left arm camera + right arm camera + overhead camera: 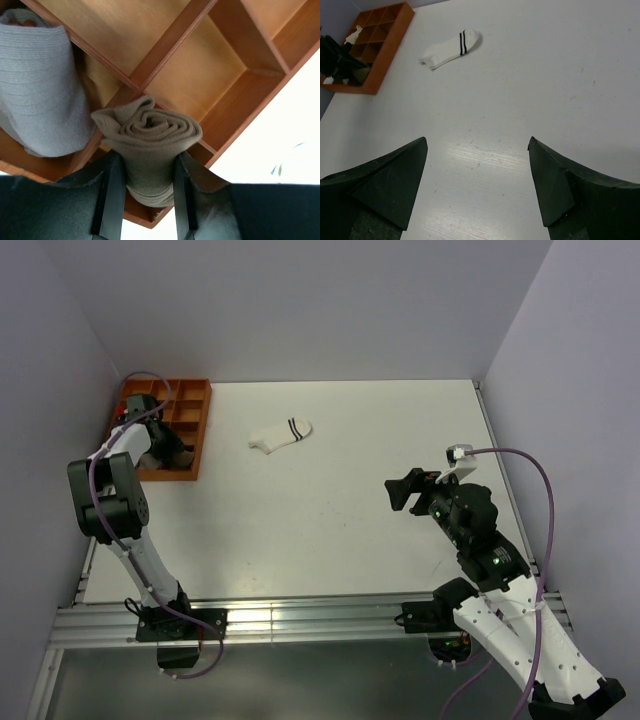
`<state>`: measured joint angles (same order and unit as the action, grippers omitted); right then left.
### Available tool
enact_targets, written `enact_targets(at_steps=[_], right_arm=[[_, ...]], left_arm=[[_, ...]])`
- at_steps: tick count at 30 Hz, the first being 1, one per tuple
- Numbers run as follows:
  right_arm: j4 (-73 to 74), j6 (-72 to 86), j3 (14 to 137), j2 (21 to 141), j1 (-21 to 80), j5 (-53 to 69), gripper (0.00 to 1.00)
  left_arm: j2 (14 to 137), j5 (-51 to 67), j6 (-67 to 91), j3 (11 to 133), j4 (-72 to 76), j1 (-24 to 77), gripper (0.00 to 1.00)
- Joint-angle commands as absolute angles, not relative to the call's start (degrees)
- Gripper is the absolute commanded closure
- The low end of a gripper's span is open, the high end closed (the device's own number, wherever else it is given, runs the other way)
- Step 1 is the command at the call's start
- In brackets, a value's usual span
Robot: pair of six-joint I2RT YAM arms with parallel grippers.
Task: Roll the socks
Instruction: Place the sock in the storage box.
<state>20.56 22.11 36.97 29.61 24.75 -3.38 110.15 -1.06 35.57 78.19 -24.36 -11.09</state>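
Observation:
My left gripper lowers the tan-brown sock into the organizer's near corner section (182, 460) beside the rolled grey sock next, since it still sits above the organizer's dividers.
A rolled tan-brown sock (150, 140) is pinched between the fingers of my left gripper (148, 160), which is shut on it over a compartment of the orange wooden organizer (200, 85). From above, that gripper (165, 445) sits over the organizer's near part. A rolled grey sock (37, 85) fills the neighbouring compartment. A short white sock with dark stripes (280, 434) lies flat on the table's far middle, also seen by the right wrist camera (449, 48). My right gripper (400, 490) hovers open above the table, well short of the white sock, with nothing between its fingers (477, 142).
The orange organizer (195, 430) stands at the table's far left corner against the wall, with several square compartments. Purple-grey walls close the table on the left, back and right. The right arm's cable (530, 470) loops near the right edge.

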Motion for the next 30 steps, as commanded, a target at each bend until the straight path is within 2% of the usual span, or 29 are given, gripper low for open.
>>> enact_targets(at_steps=[1, 21, 30], right_arm=[[18.0, 21.0, 36.7, 29.8, 24.8, -2.8, 0.11], [17.9, 20.7, 36.6, 30.1, 24.8, -2.6, 0.12], [17.8, 20.7, 36.5, 30.8, 24.8, -1.6, 0.13]], left_arm=[[116.4, -0.5, 33.0, 78.0, -31.1, -11.3, 1.00], [121.0, -2.5, 30.4, 80.7, -41.0, -11.1, 1.00], [125.2, 2.7, 28.3, 79.7, -43.8, -10.8, 1.00]])
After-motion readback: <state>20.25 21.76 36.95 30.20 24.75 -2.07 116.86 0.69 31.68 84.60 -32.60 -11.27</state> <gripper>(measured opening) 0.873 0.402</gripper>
